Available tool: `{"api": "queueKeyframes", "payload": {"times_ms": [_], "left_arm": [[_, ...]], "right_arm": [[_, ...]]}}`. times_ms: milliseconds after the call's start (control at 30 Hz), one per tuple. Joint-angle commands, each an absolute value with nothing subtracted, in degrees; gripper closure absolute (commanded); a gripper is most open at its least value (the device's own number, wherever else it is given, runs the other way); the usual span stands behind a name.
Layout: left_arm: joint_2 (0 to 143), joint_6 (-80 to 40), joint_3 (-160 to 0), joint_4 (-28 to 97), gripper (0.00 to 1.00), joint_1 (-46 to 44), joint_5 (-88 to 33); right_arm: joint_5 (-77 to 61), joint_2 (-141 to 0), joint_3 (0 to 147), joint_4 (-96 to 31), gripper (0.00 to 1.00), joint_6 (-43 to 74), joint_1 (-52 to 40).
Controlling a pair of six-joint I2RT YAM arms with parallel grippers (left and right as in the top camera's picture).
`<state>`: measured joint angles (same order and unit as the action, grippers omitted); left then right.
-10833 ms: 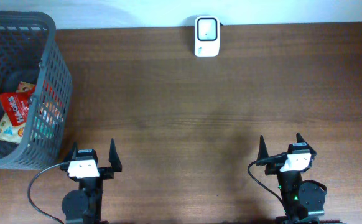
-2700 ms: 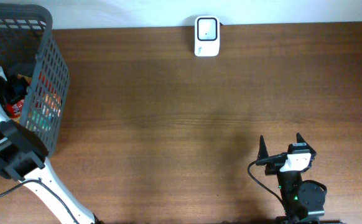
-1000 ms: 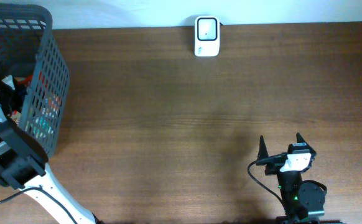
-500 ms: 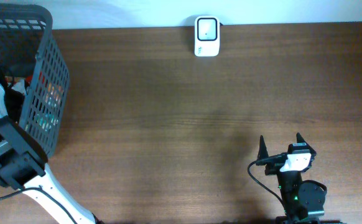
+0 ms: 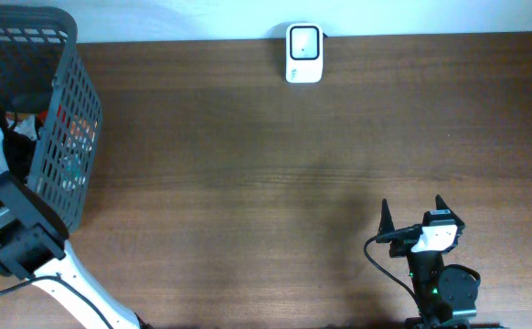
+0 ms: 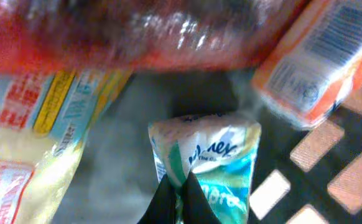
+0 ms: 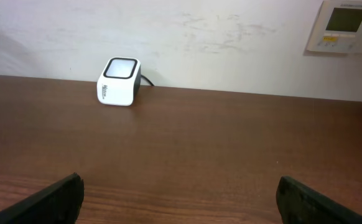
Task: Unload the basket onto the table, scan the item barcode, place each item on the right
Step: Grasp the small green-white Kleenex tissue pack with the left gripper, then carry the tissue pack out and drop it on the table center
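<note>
Next, my left gripper lifts the pack (image 6: pixel 212 149) over the basket's mesh side, then lowers it in front of the scanner (image 5: pixel 303 53), where empty wood leaves room.
In the left wrist view, a white and teal tissue pack (image 6: pixel 212 149) lies at the bottom of the grey basket (image 5: pixel 65 110). My left gripper (image 6: pixel 182 180) is shut on it, with the black fingertips pinching the pack's near edge. From overhead, the left arm (image 5: pixel 10 228) reaches down into the basket and its gripper is hidden there. The white barcode scanner (image 5: pixel 303 53) stands at the far edge of the table, and it also shows in the right wrist view as the scanner (image 7: pixel 119 81). My right gripper (image 5: pixel 411 203) rests open at the near right, holding nothing.
Around the tissue pack lie a red packet (image 6: pixel 137 31), an orange pack with a barcode (image 6: pixel 318 56) and a yellow bag (image 6: pixel 38 137). The basket's mesh wall stands at the table's left end. A wall panel (image 7: pixel 346 25) hangs behind the table.
The left gripper's jaws went from wide open to shut on the tissue pack inside the basket. The right arm has not moved.
</note>
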<state>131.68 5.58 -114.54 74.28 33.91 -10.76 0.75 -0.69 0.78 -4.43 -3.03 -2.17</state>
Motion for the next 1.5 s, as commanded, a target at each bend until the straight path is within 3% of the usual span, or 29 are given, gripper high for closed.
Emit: {"api": "queueKeyframes", "payload": {"times_ms": [0, 400, 600, 800, 1067, 1267, 1467], "left_arm": [[130.4, 5.6, -121.8, 79.0, 1.0, 34.4, -12.7], [128.0, -0.8, -164.2, 96.7, 1.0, 34.1, -18.4], [121.9, -2.2, -169.3, 96.7, 1.0, 31.7, -20.9], [118.6, -0.9, -169.1, 96.7, 1.0, 19.7, -30.0], [118.7, 1.1, -148.7, 94.7, 1.0, -4.7, -22.3], [118.7, 1.1, -120.1, 72.8, 1.0, -18.5, -21.9], [118.7, -2.2, -103.3, 55.1, 1.0, -24.5, -9.3]], "right_arm": [[1.0, -0.4, 0.3, -4.6, 0.02, -3.0, -1.8], [1.0, -0.4, 0.3, -4.6, 0.02, -3.0, -1.8], [1.0, -0.4, 0.3, -4.6, 0.02, -3.0, -1.8], [1.1, -0.4, 0.3, -4.6, 0.02, -3.0, -1.8], [1.1, -0.4, 0.3, -4.6, 0.02, -3.0, -1.8], [1.0, -0.4, 0.3, -4.6, 0.02, -3.0, -1.8], [1.1, -0.4, 0.3, -4.6, 0.02, -3.0, -1.8]]}}
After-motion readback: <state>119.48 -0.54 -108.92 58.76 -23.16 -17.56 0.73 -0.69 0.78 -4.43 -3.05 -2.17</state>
